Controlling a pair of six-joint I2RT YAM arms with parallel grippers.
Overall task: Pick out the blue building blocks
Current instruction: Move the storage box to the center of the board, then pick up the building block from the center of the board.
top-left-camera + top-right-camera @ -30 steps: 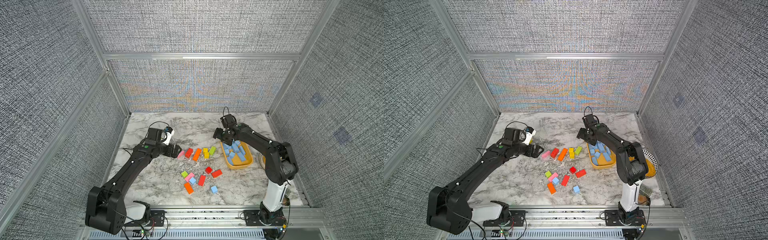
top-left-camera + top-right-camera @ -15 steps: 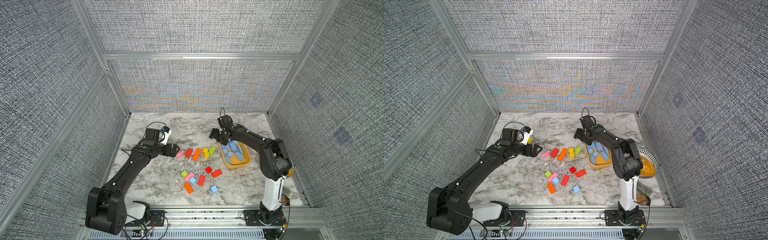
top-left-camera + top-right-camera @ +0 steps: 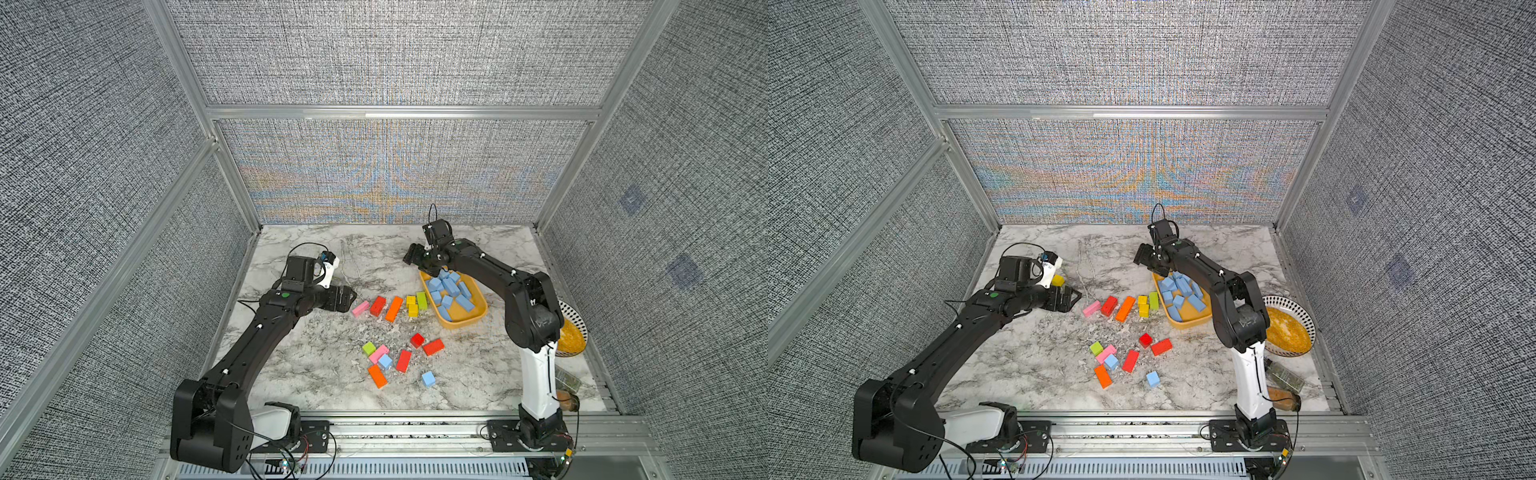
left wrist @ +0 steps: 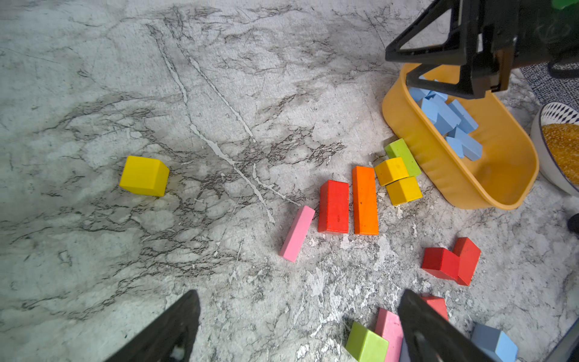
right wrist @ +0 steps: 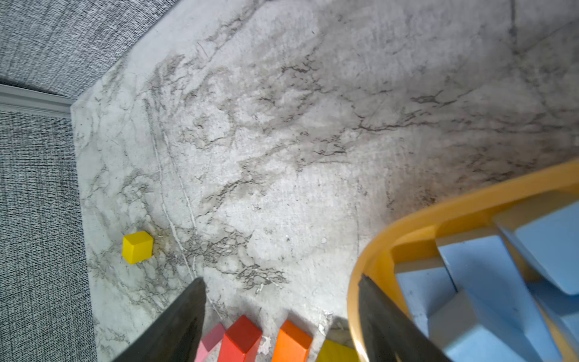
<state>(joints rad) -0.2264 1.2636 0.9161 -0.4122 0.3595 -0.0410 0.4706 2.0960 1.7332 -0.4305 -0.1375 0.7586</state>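
Observation:
I will pull the open fingers of my right gripper back toward my base and down around the free sides of the isolated blue cube (image 3: 429, 378), which is near the table's front edge.
Several blue building blocks (image 3: 449, 291) lie piled in a yellow tray (image 3: 461, 322) at the right, also seen in the left wrist view (image 4: 451, 122) and the right wrist view (image 5: 488, 275). Two loose blue cubes show in both top views, one in the front cluster and one apart from it, near the table's front edge. My right gripper (image 3: 409, 259) (image 5: 282, 279) hovers open and empty at the tray's far left end. My left gripper (image 3: 347, 297) (image 4: 299, 296) hangs open and empty left of a pink block (image 3: 360, 308).
A row of pink, red, orange, yellow and green blocks (image 3: 394, 308) lies left of the tray. More coloured blocks (image 3: 403, 360) lie around the loose blue cube in the front cluster. A lone yellow cube (image 3: 1058, 280) sits far left. A patterned bowl (image 3: 1302, 309) and two bottles (image 3: 1283, 376) stand at the right edge.
My right gripper has moved left, staying at the tray's far left end as the tray shifted left with it, with the gripper's jaws slightly narrower. The left arm has barely moved.

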